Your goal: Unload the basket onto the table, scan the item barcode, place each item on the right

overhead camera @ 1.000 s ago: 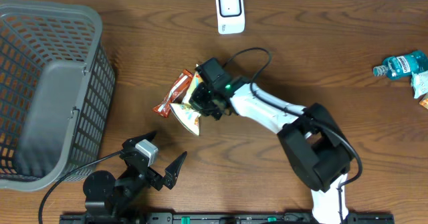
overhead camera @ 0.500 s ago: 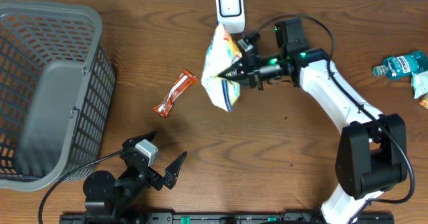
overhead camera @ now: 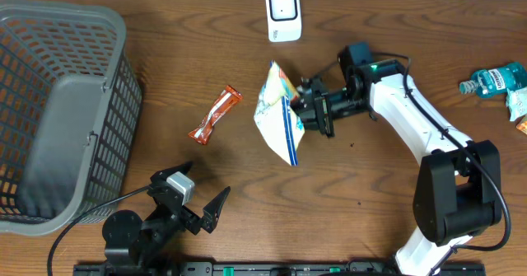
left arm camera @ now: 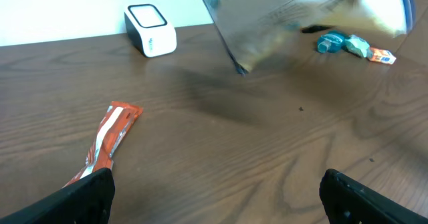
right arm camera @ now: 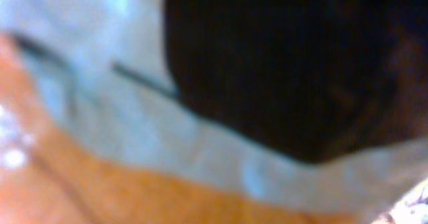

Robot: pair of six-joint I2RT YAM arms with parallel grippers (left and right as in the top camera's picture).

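Note:
The robot's right gripper needs to turn next and bring the tilted white snack bag down onto the table middle, where the empty wood leaves room for the bag to lie flat.
My right gripper (overhead camera: pixel 303 111) is shut on a white snack bag (overhead camera: pixel 278 115) with blue and orange print, holding it above the table middle, tilted, a short way in front of the white scanner (overhead camera: pixel 282 14). The left wrist view shows the bag (left arm camera: pixel 294 17) hanging high, to the right of the scanner (left arm camera: pixel 151 29). The right wrist view is a blur filled by the bag (right arm camera: pixel 134 150). An orange snack bar (overhead camera: pixel 215 115) lies flat to the left. My left gripper (overhead camera: pixel 193 206) rests open near the front edge, nothing between its fingers (left arm camera: pixel 87 197).
A grey mesh basket (overhead camera: pixel 62 12) stands at the left edge. A blue bottle (overhead camera: pixel 494 80) and small packets (overhead camera: pixel 519 107) lie at the far right. The orange bar (left arm camera: pixel 110 140) lies just ahead of my left finger.
The right arm lifted the bag from beside the orange bar, swung it up near the scanner, then brought it back a little. The left arm stayed still.

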